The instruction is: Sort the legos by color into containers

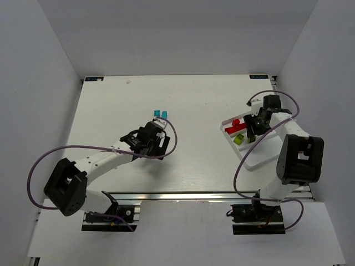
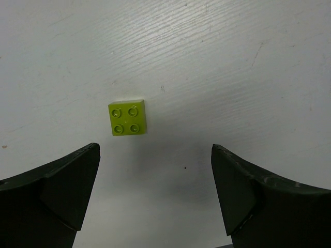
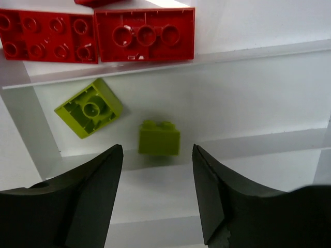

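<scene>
The lime green lego (image 2: 128, 118) lies a little to the left in my left gripper's wrist view. My left gripper will go that way and lower its open fingers on either side of the lego.
A lime green lego (image 2: 128, 118) lies studs up on the white table, just beyond my left gripper (image 2: 155, 151), which is open and empty above it. In the top view the left gripper (image 1: 157, 129) hides that brick. Two cyan legos (image 1: 161, 113) lie just past it. My right gripper (image 3: 157, 159) is open and empty over the white tray (image 1: 260, 163). Three red legos (image 3: 145, 33) lie in the far compartment. Two lime legos lie in the middle one: one underside up (image 3: 89, 107), one (image 3: 159, 137) just beyond the fingertips, free of them.
The tray's thin dividers (image 3: 155, 64) run across the right wrist view. The tray sits at the right of the table, angled, with the right arm (image 1: 299, 155) beside it. Grey walls enclose the table on three sides.
</scene>
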Robot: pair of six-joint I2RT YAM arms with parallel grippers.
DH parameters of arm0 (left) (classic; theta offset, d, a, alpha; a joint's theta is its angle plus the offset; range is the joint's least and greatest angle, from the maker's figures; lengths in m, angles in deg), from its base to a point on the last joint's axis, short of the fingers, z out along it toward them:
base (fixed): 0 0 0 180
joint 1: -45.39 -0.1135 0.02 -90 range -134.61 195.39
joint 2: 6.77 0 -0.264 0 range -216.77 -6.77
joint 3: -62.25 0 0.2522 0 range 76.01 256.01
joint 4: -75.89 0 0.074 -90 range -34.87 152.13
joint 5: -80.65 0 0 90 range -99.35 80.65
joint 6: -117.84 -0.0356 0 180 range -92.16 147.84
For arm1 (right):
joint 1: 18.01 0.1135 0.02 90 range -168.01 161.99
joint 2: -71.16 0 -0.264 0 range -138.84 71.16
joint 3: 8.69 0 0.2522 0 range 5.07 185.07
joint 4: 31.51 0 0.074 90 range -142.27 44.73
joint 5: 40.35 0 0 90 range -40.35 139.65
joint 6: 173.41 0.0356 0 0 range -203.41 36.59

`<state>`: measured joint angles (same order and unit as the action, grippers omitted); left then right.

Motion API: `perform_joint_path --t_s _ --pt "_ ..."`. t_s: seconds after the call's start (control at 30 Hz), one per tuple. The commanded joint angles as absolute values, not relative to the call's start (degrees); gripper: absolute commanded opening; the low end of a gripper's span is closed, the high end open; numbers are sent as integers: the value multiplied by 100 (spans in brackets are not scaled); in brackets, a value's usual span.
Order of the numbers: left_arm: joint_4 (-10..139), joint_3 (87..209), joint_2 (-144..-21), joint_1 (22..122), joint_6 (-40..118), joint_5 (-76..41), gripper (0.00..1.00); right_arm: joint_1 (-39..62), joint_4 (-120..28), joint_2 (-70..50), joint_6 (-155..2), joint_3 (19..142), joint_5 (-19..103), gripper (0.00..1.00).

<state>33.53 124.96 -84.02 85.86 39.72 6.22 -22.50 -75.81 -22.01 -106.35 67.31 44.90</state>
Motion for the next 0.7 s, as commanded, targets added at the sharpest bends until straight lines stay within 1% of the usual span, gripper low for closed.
perform_joint_path --t_s 0.0,0.07,0.1,0.17,0.2,0.23,0.27,0.3,0.33,0.37,0.4,0.43,0.47,0.5,0.53,0.57,0.6,0.63,0.67 --pt "3242 12707 -8490 8591 4015 620 98 -2311 -7647 -2262 -10705 7230 4245 63" --pt "3216 12708 -8508 8591 4032 708 98 -2328 -7665 -2201 -10705 7327 4157 63" --pt "3233 12708 -8517 8591 4050 726 98 -2320 -7656 -1983 -10714 7310 4078 63" --pt "3243 12699 -8534 8538 4085 778 98 -2311 -7612 -1544 -10863 7066 3447 54" --pt "3234 12707 -8543 8486 4129 796 97 -2302 -7603 -924 -10950 6942 2618 47" --pt "3234 12725 -8613 8486 4138 709 96 -2302 -7490 -622 -11021 6793 2114 24" --pt "3251 12743 -8657 8416 4147 647 93 -2311 -7384 -245 -11013 6617 1665 11" --pt "3260 12751 -8718 8337 4138 551 90 -2319 -7244 473 -10987 6180 825 3" --pt "3269 12769 -8849 8284 4147 446 88 -2319 -7043 810 -10934 5924 408 0" --pt "3269 12795 -8929 8283 4138 331 84 -2293 -6562 1423 -10795 5660 21 0" --pt "3251 12822 -9017 8205 4138 304 83 -2284 -6261 1716 -10637 5170 -583 0" --pt "3242 12857 -9174 8109 4138 286 82 -2267 -5980 1954 -10444 4939 -816 8" --pt "3234 12883 -9237 8108 4138 286 81 -2284 -5472 2235 -10259 4771 -1001 13" --pt "3251 12892 -9281 7968 4138 304 80 -2276 -5311 2298 -9961 4517 -1237 18" --pt "3269 12901 -9316 7915 4129 286 80 -2267 -5257 2334 -9923 4471 -1327 32" --pt "3304 12918 -9412 7862 4120 225 79 -2284 -5256 2291 -9923 4454 -1397 39" --pt "3321 12936 -9448 7783 4112 173 76 -2284 -5465 2238 -10054 4540 -1442 49" --pt "3339 12945 -9509 7782 4111 111 75 -2293 -5641 2194 -10194 4637 -1433 52" --pt "3339 12988 -9606 7713 4120 41 73 -2310 -5826 2115 -10317 4716 -1433 52"
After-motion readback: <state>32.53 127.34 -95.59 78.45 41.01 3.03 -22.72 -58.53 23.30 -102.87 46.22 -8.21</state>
